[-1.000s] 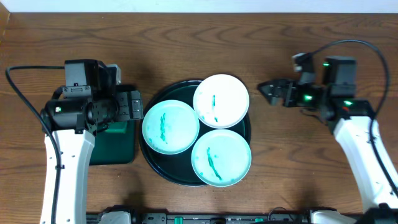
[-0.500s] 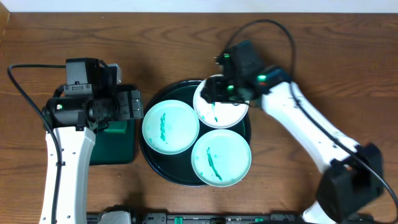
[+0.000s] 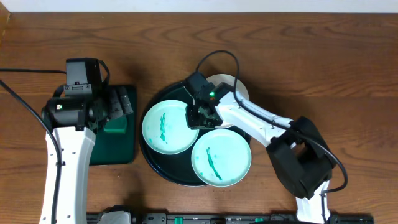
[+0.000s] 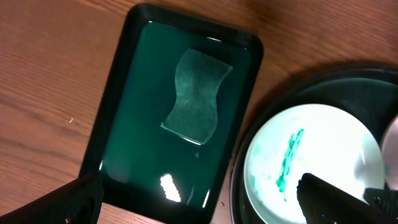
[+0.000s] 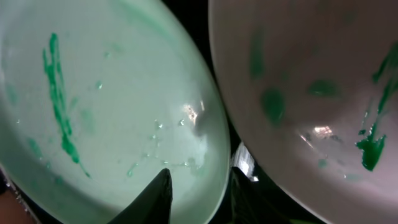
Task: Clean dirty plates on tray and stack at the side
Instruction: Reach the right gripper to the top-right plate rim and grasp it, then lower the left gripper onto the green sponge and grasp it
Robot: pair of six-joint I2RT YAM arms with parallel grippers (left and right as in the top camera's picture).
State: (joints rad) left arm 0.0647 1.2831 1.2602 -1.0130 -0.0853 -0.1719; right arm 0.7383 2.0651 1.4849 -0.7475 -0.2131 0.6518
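Note:
My left gripper will next go down into the rectangular tray with its open fingers on both sides of the sponge's narrow middle (image 3: 115,124) (image 4: 196,98), because the green sponge is below it between the rectangular tray's sides.
The round dark tray (image 3: 163,169) holds three white plates smeared with teal. My right gripper (image 3: 198,117) is down at the right rim of the left plate (image 3: 165,127). In the right wrist view the gripper (image 5: 202,186) straddles the left plate's (image 5: 106,106) rim. One finger (image 5: 160,196) stands inside the rim with a gap to it, and the other is just outside it. The top plate (image 3: 231,87) (image 5: 311,81) is partly under the right arm. The bottom plate (image 3: 221,157) lies uncovered. My left gripper (image 3: 124,104) (image 4: 199,208) hangs open and empty.
A rectangular dark green tray (image 3: 115,146) (image 4: 134,74) lies left of the round tray, with a green sponge (image 4: 196,96) inside it. The right arm (image 3: 261,121) stretches across the round tray's upper right. A black cable (image 3: 217,59) loops above it.
My right arm swung in from the table's right side, crossed the top plate and dropped to the left plate's right rim, with its jaws narrowing. The left gripper turned slightly.

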